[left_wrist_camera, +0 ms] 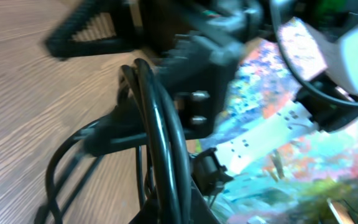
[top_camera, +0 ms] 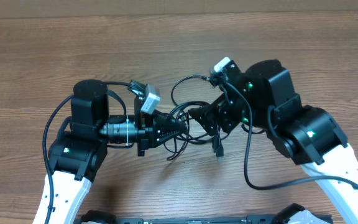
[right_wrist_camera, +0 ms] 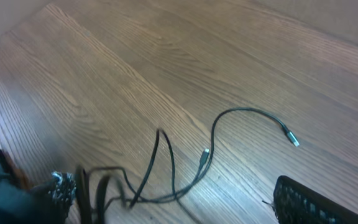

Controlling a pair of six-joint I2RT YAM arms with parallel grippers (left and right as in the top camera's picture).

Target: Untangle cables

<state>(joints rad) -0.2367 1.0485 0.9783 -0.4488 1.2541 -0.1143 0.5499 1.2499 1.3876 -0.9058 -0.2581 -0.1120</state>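
The right gripper is crowding the strands, so my left gripper should raise them away from it next. It should then carry them outward and release them over the clear tabletop there.
The cables (top_camera: 180, 112) are thin black cords in a tangled bunch on the wooden table between my two grippers. One plug end (top_camera: 218, 149) lies just below the right gripper. My left gripper (top_camera: 176, 129) points right and is shut on strands of the bundle. In the left wrist view the cords (left_wrist_camera: 160, 124) run up through its jaws (left_wrist_camera: 188, 208). My right gripper (top_camera: 207, 119) faces it at the other side of the tangle. In the right wrist view its jaws (right_wrist_camera: 179, 199) are wide open over loose strands (right_wrist_camera: 166, 163) with a silvery tip (right_wrist_camera: 294, 142).
The wooden table (top_camera: 55, 56) fills the view. Thicker black arm wires loop at the left arm (top_camera: 50, 124) and under the right arm (top_camera: 253, 180). The right gripper's black body (left_wrist_camera: 210, 68) sits close ahead of the left wrist camera.
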